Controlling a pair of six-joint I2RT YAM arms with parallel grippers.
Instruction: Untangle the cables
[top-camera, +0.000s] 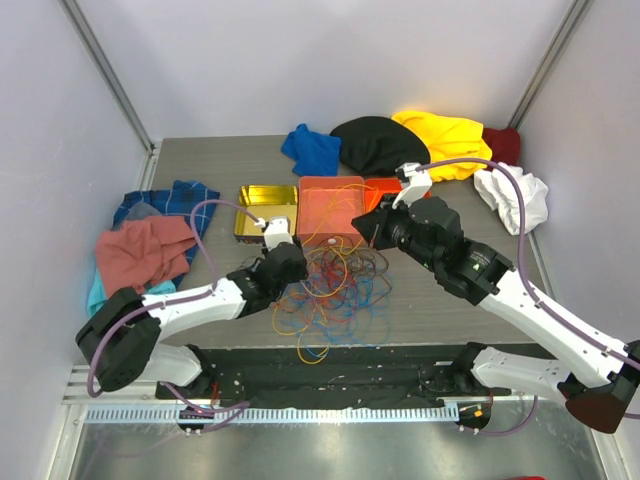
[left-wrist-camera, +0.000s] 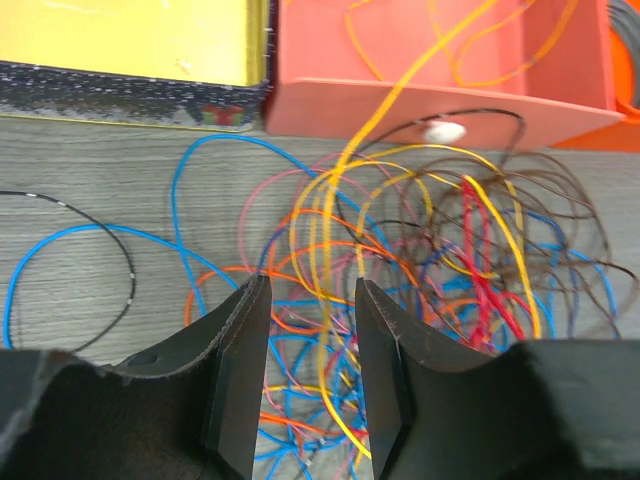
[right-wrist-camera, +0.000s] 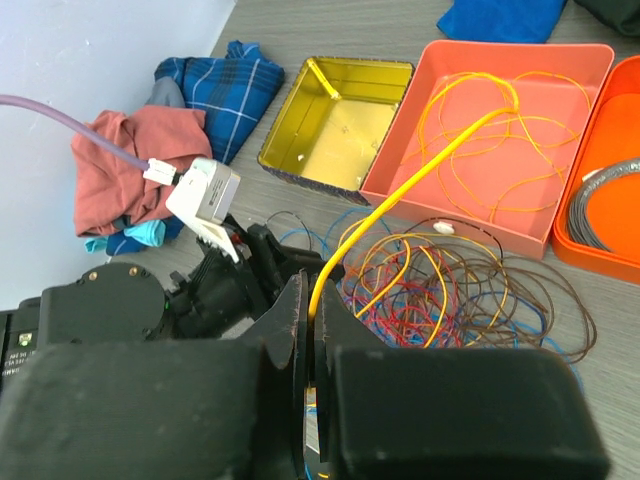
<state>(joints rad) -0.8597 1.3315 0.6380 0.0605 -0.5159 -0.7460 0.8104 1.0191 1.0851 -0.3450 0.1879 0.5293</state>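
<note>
The tangle's brown-looped edge (right-wrist-camera: 562, 345) lies below and back from my right gripper. My gripper should move back and down to it and release the yellow cable.
The cables (top-camera: 335, 285) lie as a messy tangle of orange, yellow, red, blue and dark loops on the table in front of an orange tray (top-camera: 330, 183). My left gripper (top-camera: 297, 268) hovers low at the tangle's left edge. In the left wrist view it (left-wrist-camera: 310, 292) is open, with blue, orange and yellow strands of the tangle (left-wrist-camera: 440, 250) showing between its fingers. My right gripper (right-wrist-camera: 311, 292) is shut on a yellow cable (right-wrist-camera: 400, 190) that rises from the jaws and runs into the orange tray (right-wrist-camera: 580, 60). In the top view the right gripper (top-camera: 372, 228) is above the tray's front right corner.
A yellow tin (top-camera: 265, 205) stands left of the orange tray. An orange open bin (right-wrist-camera: 610, 120) with a grey coiled cable in it lies to its right. Clothes lie around: pink and plaid (top-camera: 145, 250) on the left, and blue (top-camera: 312, 148), black (top-camera: 378, 143), yellow (top-camera: 445, 130) and white (top-camera: 512, 198) behind.
</note>
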